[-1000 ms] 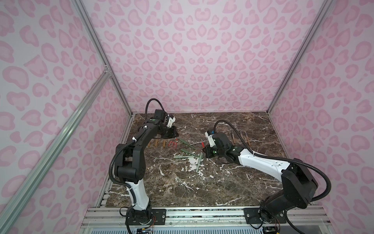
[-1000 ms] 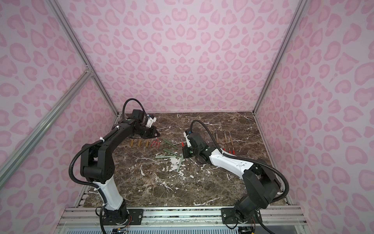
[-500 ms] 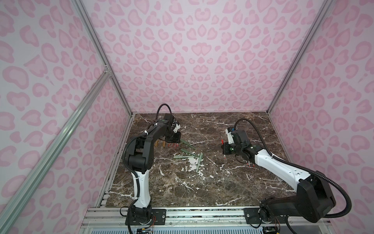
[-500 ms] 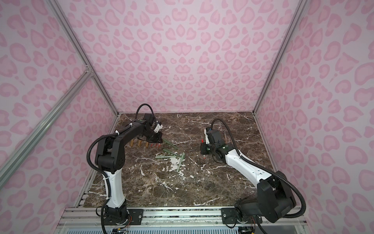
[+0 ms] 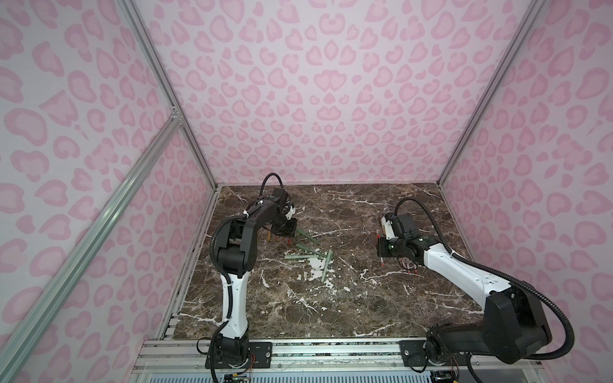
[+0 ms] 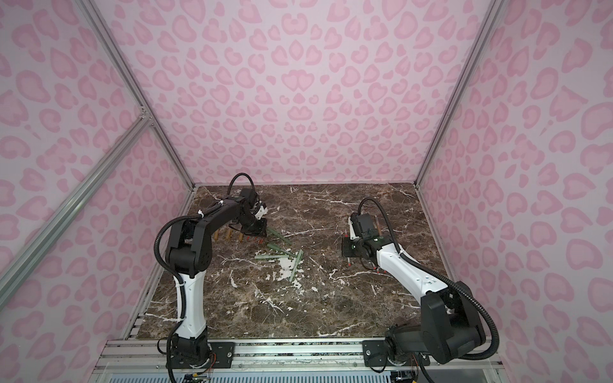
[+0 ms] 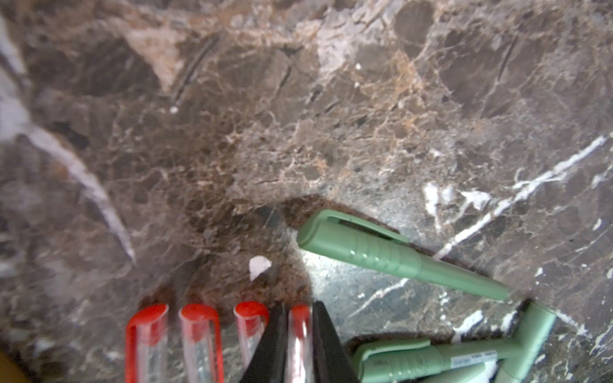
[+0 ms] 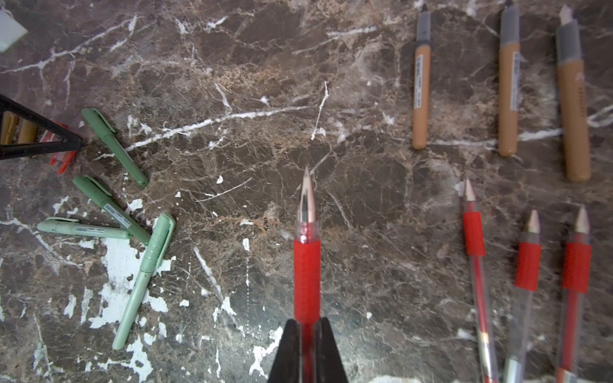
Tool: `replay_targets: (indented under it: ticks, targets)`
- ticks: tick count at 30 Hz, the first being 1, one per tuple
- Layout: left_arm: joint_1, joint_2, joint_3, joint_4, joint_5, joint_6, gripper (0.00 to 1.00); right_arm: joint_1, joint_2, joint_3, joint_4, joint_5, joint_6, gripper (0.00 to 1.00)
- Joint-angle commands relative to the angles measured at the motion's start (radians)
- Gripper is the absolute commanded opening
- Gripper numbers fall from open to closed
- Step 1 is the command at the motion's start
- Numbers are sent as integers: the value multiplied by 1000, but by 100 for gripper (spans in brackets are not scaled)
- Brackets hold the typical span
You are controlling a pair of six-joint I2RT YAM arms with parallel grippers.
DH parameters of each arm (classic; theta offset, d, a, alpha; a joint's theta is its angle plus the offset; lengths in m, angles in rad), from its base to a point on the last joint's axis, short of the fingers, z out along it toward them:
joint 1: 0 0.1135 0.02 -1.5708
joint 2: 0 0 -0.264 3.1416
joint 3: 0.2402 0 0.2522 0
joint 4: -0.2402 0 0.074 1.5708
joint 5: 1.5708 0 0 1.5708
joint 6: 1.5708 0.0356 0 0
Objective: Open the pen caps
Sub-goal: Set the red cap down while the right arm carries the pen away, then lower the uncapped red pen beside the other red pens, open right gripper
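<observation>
My right gripper moves away from the green pens and down next, and releases the pen on the free marble below it, beside the red pen bodies.
In the left wrist view my left gripper (image 7: 299, 306) has its jaws open a little, on both sides of a red pen cap (image 7: 299, 331). That cap is low over the marble, in line with three more red caps (image 7: 199, 338). In both top views this gripper (image 5: 287, 232) (image 6: 255, 231) is beside the tan caps (image 6: 229, 234). My right gripper (image 8: 306, 323) (image 5: 383, 252) is shut on an uncapped red pen (image 8: 306, 265), tip pointing away from it. Several capped green pens (image 8: 106, 202) (image 5: 310, 250) lie between the arms.
Three uncapped tan pen bodies (image 8: 507, 93) and three uncapped red pen bodies (image 8: 527, 282) lie in rows beside the right gripper. One capped green pen (image 7: 381, 255) lies close to the left gripper. Pink patterned walls enclose the marble table (image 5: 331, 308).
The left gripper has moved down to the row of red caps. The right gripper has carried the red pen to the right, toward the rows of pen bodies.
</observation>
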Motion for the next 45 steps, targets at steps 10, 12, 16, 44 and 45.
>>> replay_targets:
  ticks: [10,12,16,44,45]
  targets:
    - [-3,-112,-24,-22,2,1,28,-53,22,-8,-59,17,-63,0]
    - [-4,-157,-45,-13,2,-1,30,-61,35,-8,-59,19,-76,0]
    - [-5,-263,-109,17,-21,4,35,-81,68,-1,-57,44,-97,0]
    - [125,-749,-585,316,-157,23,96,-160,347,80,8,141,-164,6]
    - [128,-752,-585,317,-156,22,96,-160,352,80,10,142,-164,7]
